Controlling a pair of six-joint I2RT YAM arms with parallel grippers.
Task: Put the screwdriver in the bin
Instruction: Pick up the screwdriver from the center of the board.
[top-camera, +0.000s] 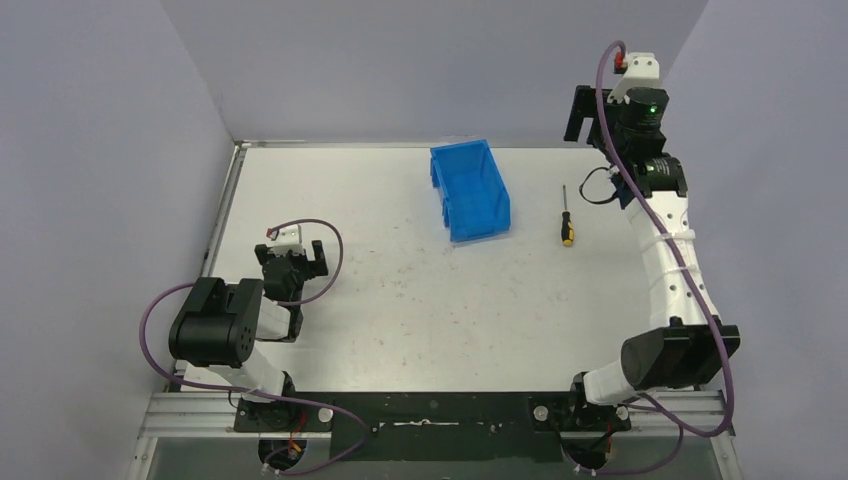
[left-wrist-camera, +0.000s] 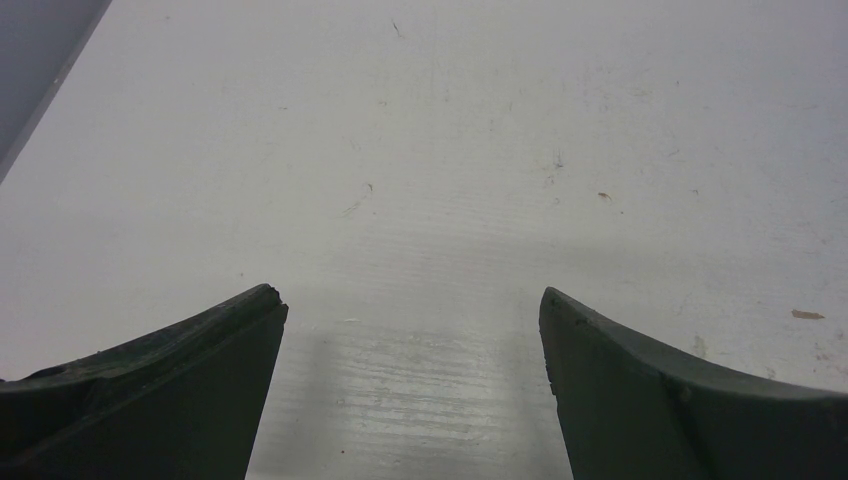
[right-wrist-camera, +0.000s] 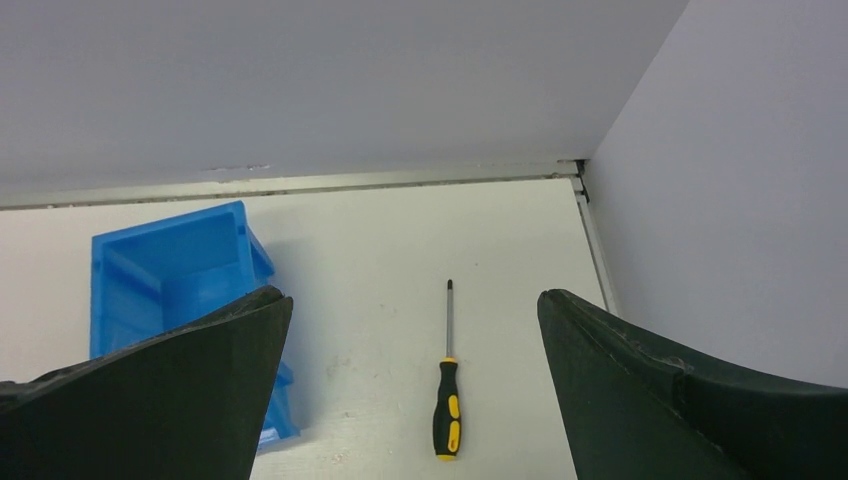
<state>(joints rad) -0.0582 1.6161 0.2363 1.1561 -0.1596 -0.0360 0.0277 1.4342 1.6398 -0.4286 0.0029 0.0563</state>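
The right gripper lowers to the tabletop next, fingers astride the yellow-and-black handle (top-camera: 567, 232) (right-wrist-camera: 447, 415), since the screwdriver already lies below, lengthwise between the open fingers.
The screwdriver (top-camera: 566, 222) lies flat on the white table, yellow-and-black handle toward me and shaft pointing away. It sits a short way right of the blue bin (top-camera: 481, 224), which is empty. My right gripper (top-camera: 584, 115) is open and empty, raised at the far right. In the right wrist view the screwdriver (right-wrist-camera: 448, 378) lies below, between my open fingers and apart from them; the right gripper (right-wrist-camera: 412, 297) shows the bin (right-wrist-camera: 180, 280) at its left. My left gripper (top-camera: 292, 252) is open and empty low over the table at the near left, and its wrist view (left-wrist-camera: 412, 292) shows only bare table.
Grey walls enclose the table at the back and both sides. A metal rail (top-camera: 340, 144) runs along the far edge, and the right wall (right-wrist-camera: 720, 180) stands close beside the screwdriver. Purple cables loop around both arms.
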